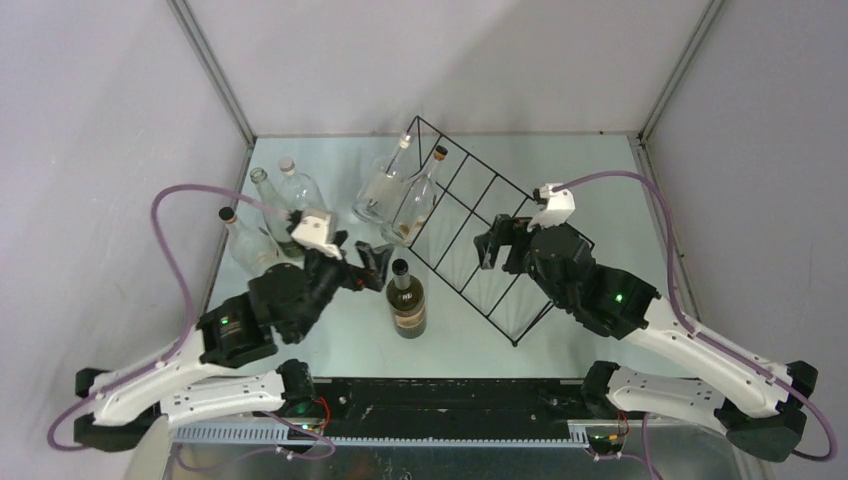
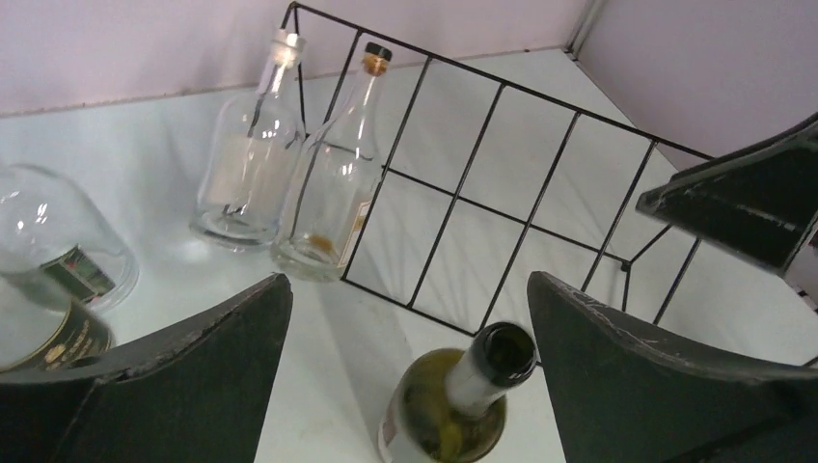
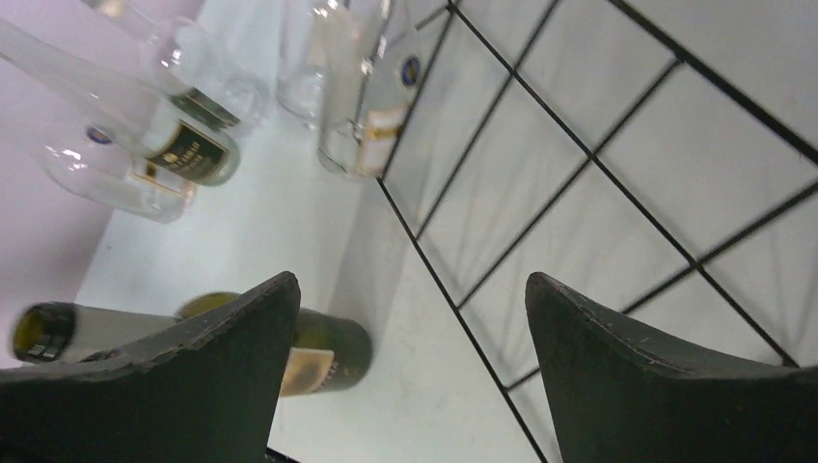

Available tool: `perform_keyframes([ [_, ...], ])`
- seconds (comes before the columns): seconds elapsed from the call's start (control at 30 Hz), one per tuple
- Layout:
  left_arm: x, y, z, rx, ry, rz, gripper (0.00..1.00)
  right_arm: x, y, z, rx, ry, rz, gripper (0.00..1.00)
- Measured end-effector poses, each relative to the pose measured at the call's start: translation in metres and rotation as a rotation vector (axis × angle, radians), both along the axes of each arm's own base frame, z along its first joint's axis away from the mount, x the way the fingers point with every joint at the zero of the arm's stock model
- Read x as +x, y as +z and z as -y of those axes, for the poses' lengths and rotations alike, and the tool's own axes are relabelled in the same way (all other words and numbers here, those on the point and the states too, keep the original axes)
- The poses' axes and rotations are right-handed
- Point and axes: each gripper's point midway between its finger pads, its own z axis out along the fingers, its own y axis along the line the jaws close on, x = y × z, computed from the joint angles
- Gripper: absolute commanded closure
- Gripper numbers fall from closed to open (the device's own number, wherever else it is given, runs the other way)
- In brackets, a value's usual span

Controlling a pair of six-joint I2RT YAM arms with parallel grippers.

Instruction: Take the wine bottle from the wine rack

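The left gripper shifts toward the rack [image 1: 480, 159] next, then lowers around the dark green wine bottle's neck.
The wine rack [image 1: 480, 159] is a long black wire frame running diagonally across the table's middle. It also shows in the left wrist view [image 2: 459, 200] and the right wrist view [image 3: 451, 309]. A dark green wine bottle [image 1: 405, 300] stands upright on the table just left of the rack, outside it. My left gripper [image 1: 375, 264] is open beside the bottle's neck. In the left wrist view the bottle [image 2: 453, 405] sits low between the open fingers of my left gripper [image 2: 410, 280], untouched. My right gripper [image 1: 490, 246] is open over the rack's near half, holding nothing, as the right wrist view shows [image 3: 412, 280].
Two clear bottles [image 1: 385, 185] [image 1: 415, 205] stand at the rack's far left end; whether they are inside it I cannot tell. Three more clear bottles [image 1: 265, 190] [image 1: 297, 185] [image 1: 245, 245] stand by the left wall. Walls close in on three sides.
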Motion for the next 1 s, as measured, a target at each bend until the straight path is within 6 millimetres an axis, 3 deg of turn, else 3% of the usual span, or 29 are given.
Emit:
perform_keyframes([
  [0.1, 0.005, -0.003, 0.027, 0.042, -0.011, 0.010, 0.00, -0.006, -0.023, 0.015, -0.001, -0.015, -0.056, 0.11],
  [0.13, 0.013, -0.013, 0.043, 0.093, 0.004, 0.011, 0.00, -0.012, -0.034, 0.027, 0.013, -0.025, -0.084, 0.11],
  [0.4, 0.025, -0.034, 0.063, 0.168, 0.021, -0.001, 0.00, -0.023, -0.052, 0.042, 0.056, -0.043, -0.122, 0.12],
  [0.67, 0.044, -0.066, 0.055, 0.165, 0.045, -0.066, 0.01, -0.030, -0.060, 0.042, 0.082, -0.031, -0.157, 0.14],
  [1.0, 0.036, -0.105, 0.063, 0.162, -0.012, -0.132, 0.26, -0.035, -0.072, 0.040, 0.091, -0.022, -0.193, 0.15],
])
